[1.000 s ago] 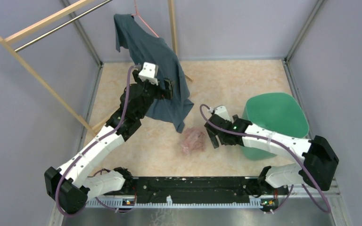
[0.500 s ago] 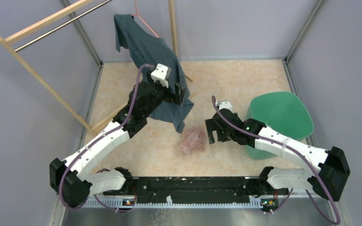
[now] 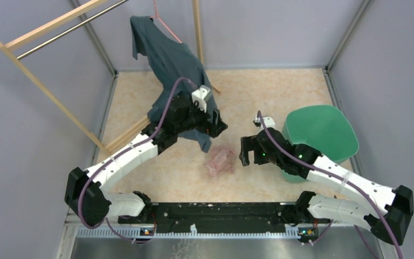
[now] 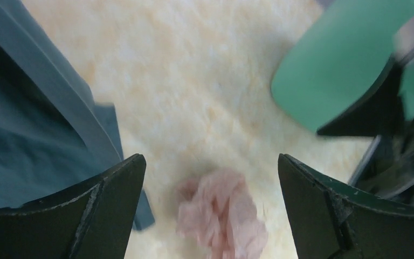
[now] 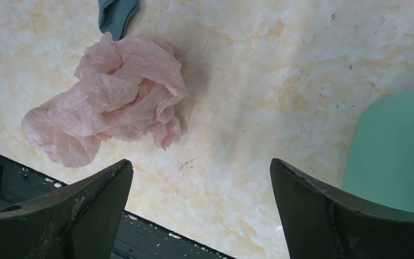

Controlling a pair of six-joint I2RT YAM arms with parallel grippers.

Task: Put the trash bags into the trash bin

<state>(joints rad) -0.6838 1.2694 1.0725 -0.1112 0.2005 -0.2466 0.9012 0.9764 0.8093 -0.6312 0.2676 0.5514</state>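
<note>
My open left gripper next moves back and down and closes on the bag's crumpled far part point(image 3: 222, 153) point(image 4: 220, 189), as the pink bag lies below, nearer my base.
A crumpled pale pink trash bag point(image 3: 220, 161) lies on the marbled floor between the two arms; it shows also as the pink bag point(image 4: 221, 216) in the left wrist view and the pink bag point(image 5: 108, 100) in the right wrist view. The teal-green trash bin point(image 3: 318, 137) stands to its right, its green side point(image 4: 334, 70) and green wall point(image 5: 399, 156) visible from the wrists. My left gripper point(image 3: 215, 125) hovers open just behind the bag, nothing between its jaws. To the bag's right my right gripper point(image 3: 244, 154) is open and empty.
A dark blue-grey shirt point(image 3: 175, 75) hangs from a wooden rack point(image 3: 48, 32) at the back left and drapes beside the left gripper. A black base rail point(image 3: 215, 216) runs along the near edge. Grey walls enclose the floor.
The left gripper has swung right and nearer, from the shirt toward the pink bag. The right arm has risen and shifted slightly right. The bag has not moved.
</note>
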